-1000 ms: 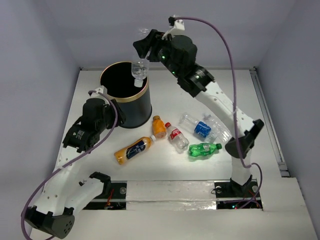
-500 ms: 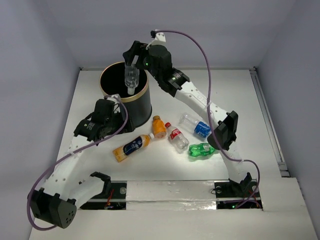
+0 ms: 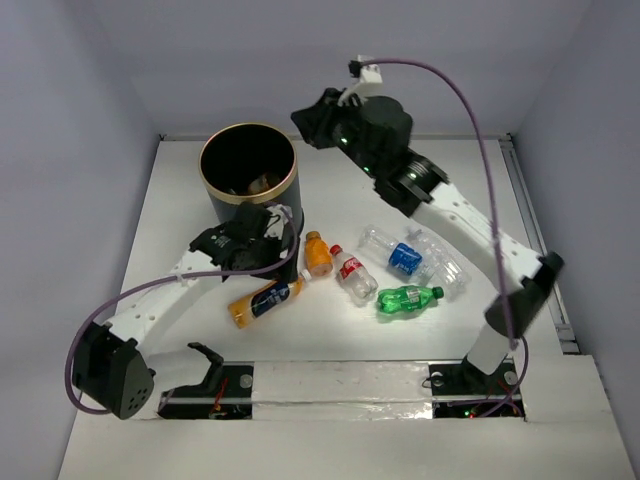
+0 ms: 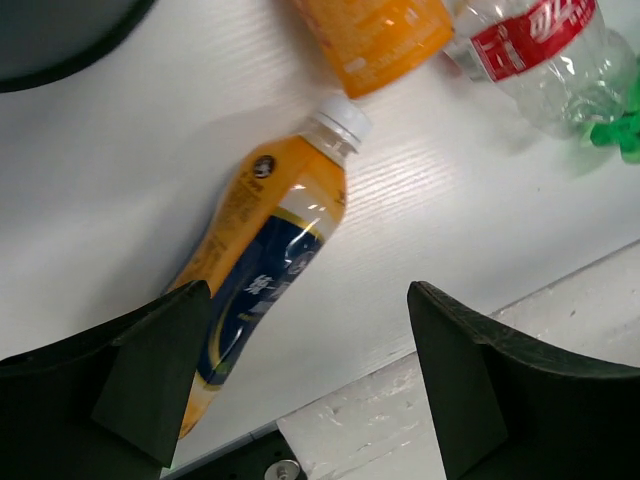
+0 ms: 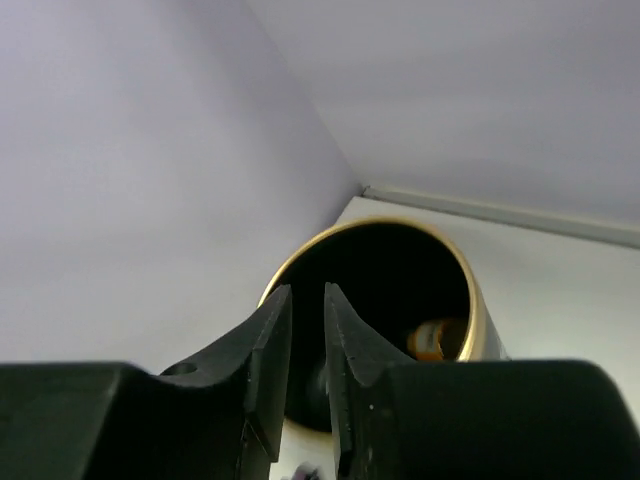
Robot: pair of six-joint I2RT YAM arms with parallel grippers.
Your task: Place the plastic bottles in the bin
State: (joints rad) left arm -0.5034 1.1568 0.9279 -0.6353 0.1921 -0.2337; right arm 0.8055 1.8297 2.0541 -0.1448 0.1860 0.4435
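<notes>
The left gripper comes down astride the bottle's orange shoulder [image 3: 288, 290] [image 4: 293, 190] near the white cap next, since its fingers are open and the blue-labelled bottle lies below.
The black bin with a gold rim [image 3: 204, 170] stands at the back left, with bottles lying inside it [image 3: 255, 183]. Several bottles lie on the table: an orange one with a blue label [image 3: 262, 300], a small orange one [image 3: 318, 255], a clear red-labelled one [image 3: 353, 275], a green one [image 3: 405, 298] and a clear blue-labelled one [image 3: 398, 252]. My left gripper [image 3: 283, 228] is open and empty, hovering over the blue-labelled orange bottle [image 4: 270, 260]. My right gripper [image 3: 303, 112] is shut and empty, up to the right of the bin [image 5: 470, 300].
Another clear bottle [image 3: 445, 265] lies right of the blue-labelled one. An orange bottle [image 5: 435, 340] shows inside the bin in the right wrist view. The table's front edge strip [image 4: 450, 400] is well in front of my left gripper. Walls close in at the back and sides.
The clear bottle my right gripper held over the bin is gone from it; that gripper has pulled back right. My left gripper moved right and down toward the orange bottle.
</notes>
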